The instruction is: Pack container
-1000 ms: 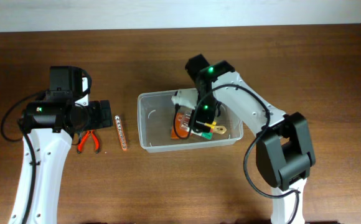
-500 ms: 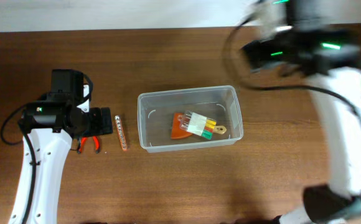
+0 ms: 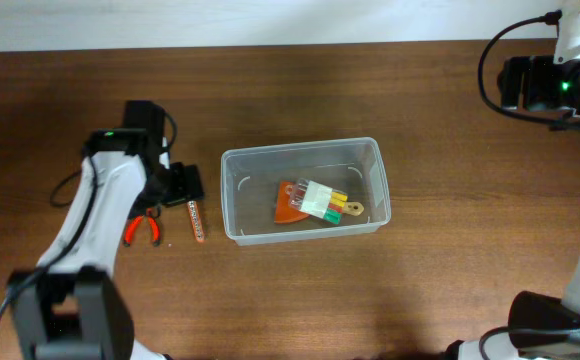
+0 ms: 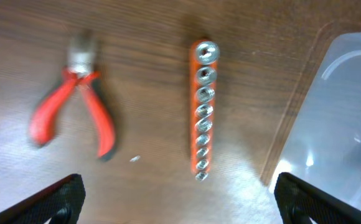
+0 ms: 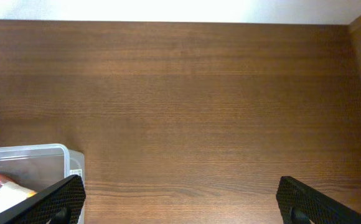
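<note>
My left gripper is going to shift slightly toward the container (image 3: pixel 300 150) next and lower to the middle of the orange socket bar.
The clear plastic container (image 3: pixel 300 150) stands at the table's centre. It holds an orange tool under a clear pack of coloured bits (image 3: pixel 316 200). An orange socket rail (image 3: pixel 197 215) and red-handled pliers (image 3: pixel 142 228) lie on the table to its left. My left gripper (image 3: pixel 185 185) is open and empty above them. In the left wrist view (image 4: pixel 179 202) the rail (image 4: pixel 202 112), the pliers (image 4: pixel 75 102) and a container corner (image 4: pixel 348 112) lie ahead of its fingers. My right gripper (image 3: pixel 515 82) is open and empty at the far right back. Its wrist view (image 5: pixel 180 202) shows the container's corner (image 5: pixel 43 148).
The brown wooden table (image 3: pixel 300 300) ends at a pale wall along the back. Bare wood lies under the right gripper (image 5: pixel 199 93). A black cable loops beside the left arm (image 3: pixel 65 190).
My right arm has come out of the container and swung to the far right back, leaving the bit pack inside. My left gripper has moved right, over the socket rail.
</note>
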